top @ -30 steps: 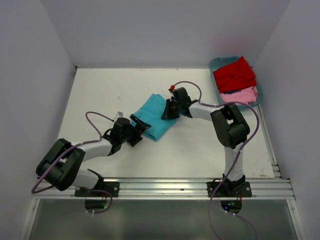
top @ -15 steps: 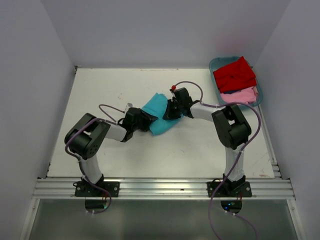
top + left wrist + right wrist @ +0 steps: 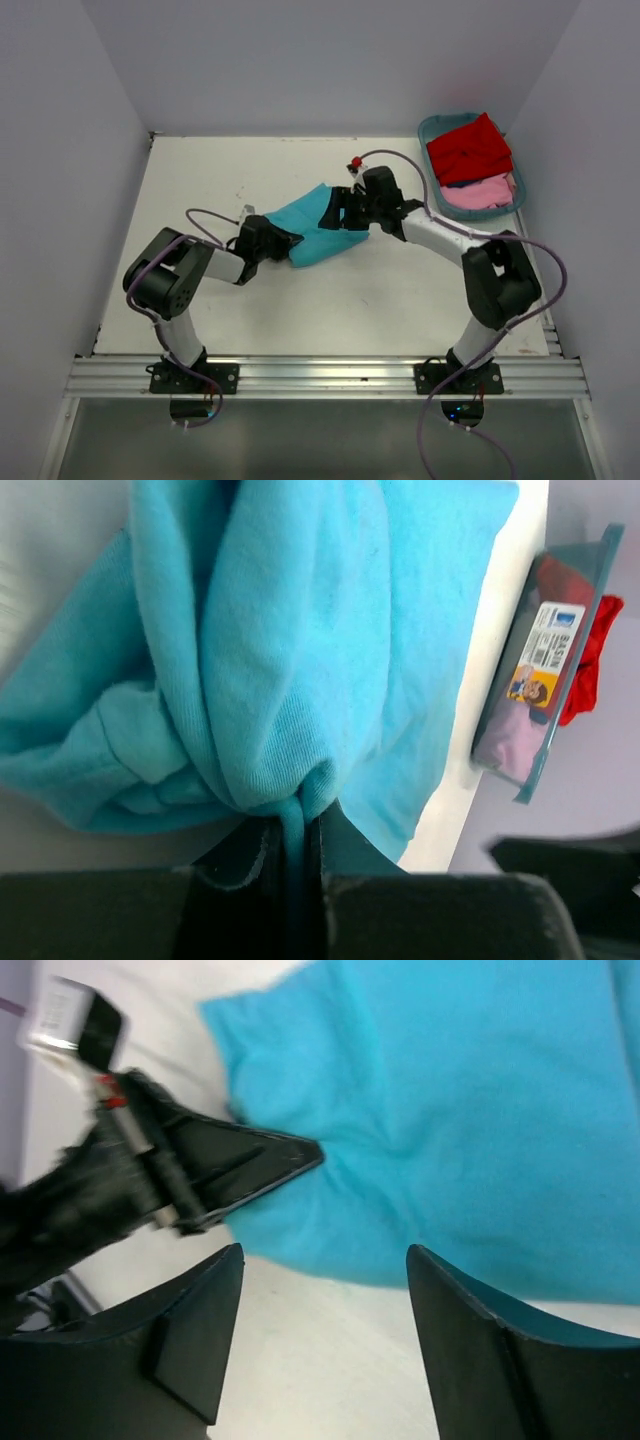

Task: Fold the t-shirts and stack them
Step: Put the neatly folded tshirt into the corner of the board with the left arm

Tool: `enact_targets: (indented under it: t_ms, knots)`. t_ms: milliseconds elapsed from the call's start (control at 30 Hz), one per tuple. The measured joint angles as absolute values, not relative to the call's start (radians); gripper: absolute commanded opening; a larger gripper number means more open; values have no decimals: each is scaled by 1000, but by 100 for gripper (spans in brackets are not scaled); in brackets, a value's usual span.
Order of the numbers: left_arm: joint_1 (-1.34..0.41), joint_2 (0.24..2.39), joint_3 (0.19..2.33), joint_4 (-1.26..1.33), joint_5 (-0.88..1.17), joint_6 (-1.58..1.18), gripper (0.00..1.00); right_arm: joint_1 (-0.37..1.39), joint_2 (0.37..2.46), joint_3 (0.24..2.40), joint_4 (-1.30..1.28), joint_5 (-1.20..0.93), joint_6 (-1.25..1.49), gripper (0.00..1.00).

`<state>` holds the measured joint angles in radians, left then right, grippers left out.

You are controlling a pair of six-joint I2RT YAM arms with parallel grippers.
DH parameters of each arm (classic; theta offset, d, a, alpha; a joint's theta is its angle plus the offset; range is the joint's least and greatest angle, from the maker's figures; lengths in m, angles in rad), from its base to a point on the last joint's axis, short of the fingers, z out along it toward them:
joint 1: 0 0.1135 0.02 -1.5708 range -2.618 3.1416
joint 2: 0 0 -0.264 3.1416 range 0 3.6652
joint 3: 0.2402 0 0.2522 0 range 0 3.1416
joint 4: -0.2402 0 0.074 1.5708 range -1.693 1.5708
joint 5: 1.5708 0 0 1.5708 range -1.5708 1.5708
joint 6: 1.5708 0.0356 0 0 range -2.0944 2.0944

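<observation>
The turquoise t-shirt (image 3: pixel 312 228) goes outward and to the left in the top view next. My left gripper releases it at the table's far corner, since that corner is empty.
The turquoise t-shirt (image 3: pixel 312 228) lies bunched on the white table (image 3: pixel 200 180) between my two grippers. At its lower left end my left gripper (image 3: pixel 281 243) is shut on a fold of it. The left wrist view shows that pinched cloth (image 3: pixel 290 730) running down between the closed jaws of the left gripper (image 3: pixel 297 825). My right gripper (image 3: pixel 345 214) stands open at the shirt's right edge. In the right wrist view the right gripper (image 3: pixel 325 1255) hovers over the shirt's (image 3: pixel 470 1120) border with nothing between its fingers. The red t-shirt (image 3: pixel 470 148) and pale pink t-shirt (image 3: pixel 482 192) lie in the tub.
A teal plastic tub (image 3: pixel 430 130) stands at the back right corner, also seen in the left wrist view as the tub (image 3: pixel 552 750). White walls close in the table on the left, back and right. An aluminium rail (image 3: pixel 320 372) runs along the near edge.
My left gripper moved in from the left and shut on the turquoise shirt's lower left fold. My right gripper opened, let go of the shirt and shifted slightly right; the shirt is more bunched.
</observation>
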<state>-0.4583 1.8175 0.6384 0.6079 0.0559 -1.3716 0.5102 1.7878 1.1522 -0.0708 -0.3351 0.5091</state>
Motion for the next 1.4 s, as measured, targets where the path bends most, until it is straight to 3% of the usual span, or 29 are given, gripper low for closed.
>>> enact_targets:
  t_ms: [267, 467, 800, 1033, 1400]
  knots:
    - [-275, 1739, 626, 556, 39, -1338, 0, 510, 1410, 1152, -110, -311, 492, 74]
    - [-97, 1758, 734, 451, 31, -1322, 0, 510, 1269, 1151, -232, -245, 465, 74]
    - [209, 2046, 1186, 264, 59, -1272, 0, 510, 1162, 1099, -406, -147, 436, 74]
    - [308, 2236, 1433, 156, 107, -1237, 0, 510, 1147, 1095, -478, -105, 422, 74]
    - [335, 2300, 1495, 206, 134, -1293, 0, 510, 1169, 1098, -530, -88, 418, 73]
